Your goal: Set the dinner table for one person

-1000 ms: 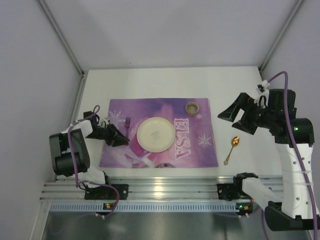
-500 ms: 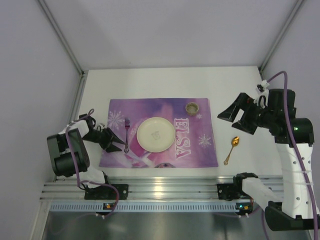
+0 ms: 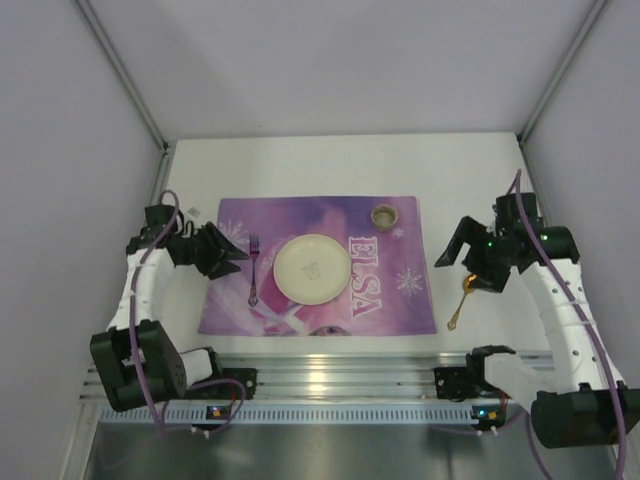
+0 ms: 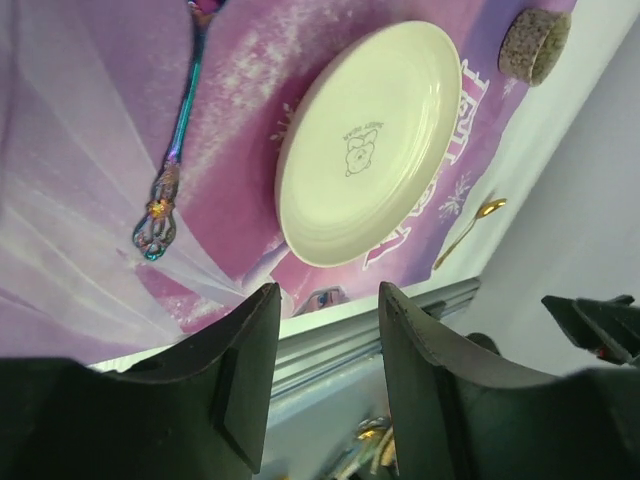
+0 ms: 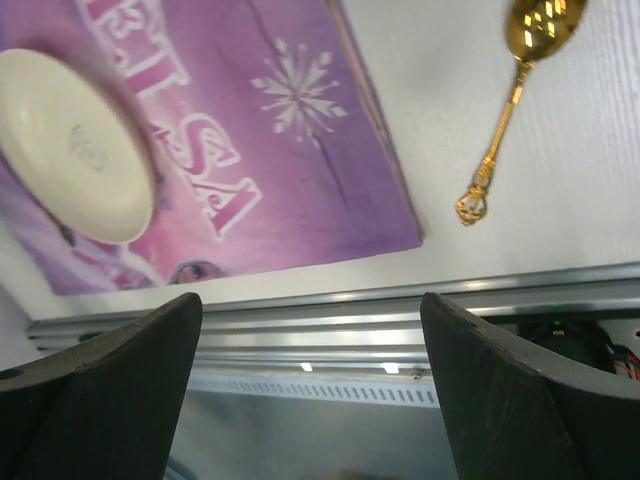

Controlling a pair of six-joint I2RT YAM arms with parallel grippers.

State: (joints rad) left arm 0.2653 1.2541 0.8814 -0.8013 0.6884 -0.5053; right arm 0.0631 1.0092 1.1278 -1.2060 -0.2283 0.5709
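Note:
I will turn my right gripper in line with the gold spoon, because the spoon lies slanted, and lower it onto the neck [image 3: 465,293] [image 5: 520,72] beside the spoon's bowl.
The white dinner table [image 3: 300,165] carries a purple ELSA placemat [image 3: 390,290] with a cream plate [image 3: 312,268] at its middle. An iridescent fork [image 3: 254,270] lies left of the plate, and a small round cup [image 3: 384,215] stands at the mat's far right corner. A gold spoon [image 3: 462,300] lies on bare table right of the mat. My left gripper [image 3: 232,262] is open and empty, just left of the fork. My right gripper [image 3: 460,262] is open and empty, above the spoon's bowl. The right wrist view shows the spoon [image 5: 510,100] beyond the gripper [image 5: 310,300].
The ribbed silver rail [image 3: 330,375] runs along the table's near edge. Grey walls close in the table at the back and on both sides. The left wrist view shows the plate [image 4: 365,140], fork [image 4: 175,150], cup [image 4: 533,45] and spoon [image 4: 465,228].
The fork has come to lie on the mat left of the plate, and my left gripper has drawn back from it. My right arm has dropped and moved over the spoon.

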